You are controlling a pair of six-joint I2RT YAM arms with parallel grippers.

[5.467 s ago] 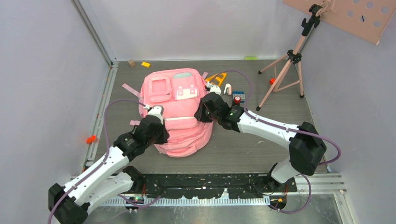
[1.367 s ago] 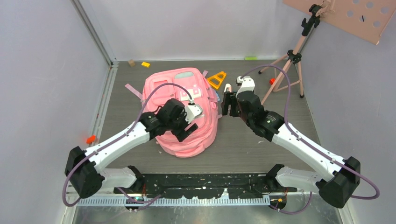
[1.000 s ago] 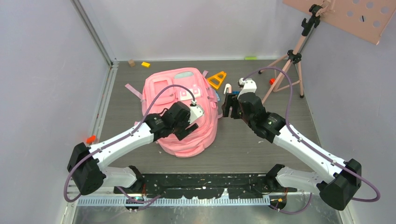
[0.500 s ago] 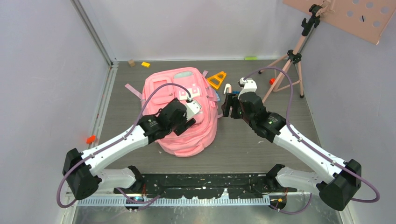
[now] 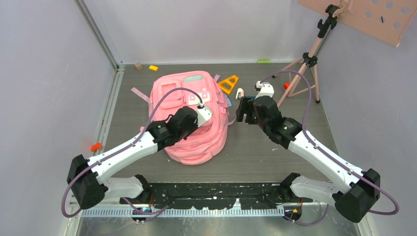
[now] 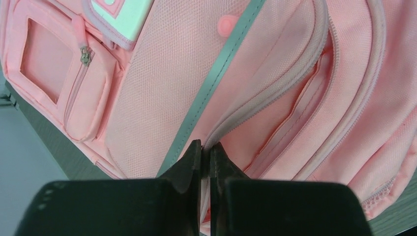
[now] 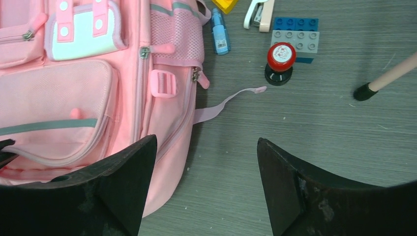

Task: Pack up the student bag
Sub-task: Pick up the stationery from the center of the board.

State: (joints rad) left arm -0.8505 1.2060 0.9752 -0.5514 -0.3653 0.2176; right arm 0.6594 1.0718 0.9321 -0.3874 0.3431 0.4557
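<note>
The right gripper moves down toward the right in its wrist view onto the red stamp's knob (image 7: 282, 54) next, since that knob stands below its open fingers on that side.
The student bag (image 5: 206, 142) lies flat in the middle of the table, pink, with its front pockets facing up. My left gripper (image 5: 188, 129) rests on its front. In the left wrist view that gripper (image 6: 205, 150) is shut, pinching the pale zipper seam (image 6: 255, 105) of a front pocket on the bag (image 6: 162, 98). My right gripper (image 5: 242, 110) hovers just right of the bag. Its jaws (image 7: 206, 140) stand wide open with nothing between them, over bare table beside the bag's (image 7: 59, 93) edge and a loose pink strap (image 7: 231, 101).
Right of the bag lie an orange triangle ruler (image 5: 228, 83), a stapler (image 7: 259, 12), a blue glue stick (image 7: 220, 32), blue and grey blocks (image 7: 296, 34) and a red stamp (image 7: 281, 59). A tripod (image 5: 305, 64) stands at the back right. A yellow block (image 5: 154, 68) lies at the back left.
My left gripper was open over the bag's front and has now shut on the zipper seam. The right gripper has moved right and opened.
</note>
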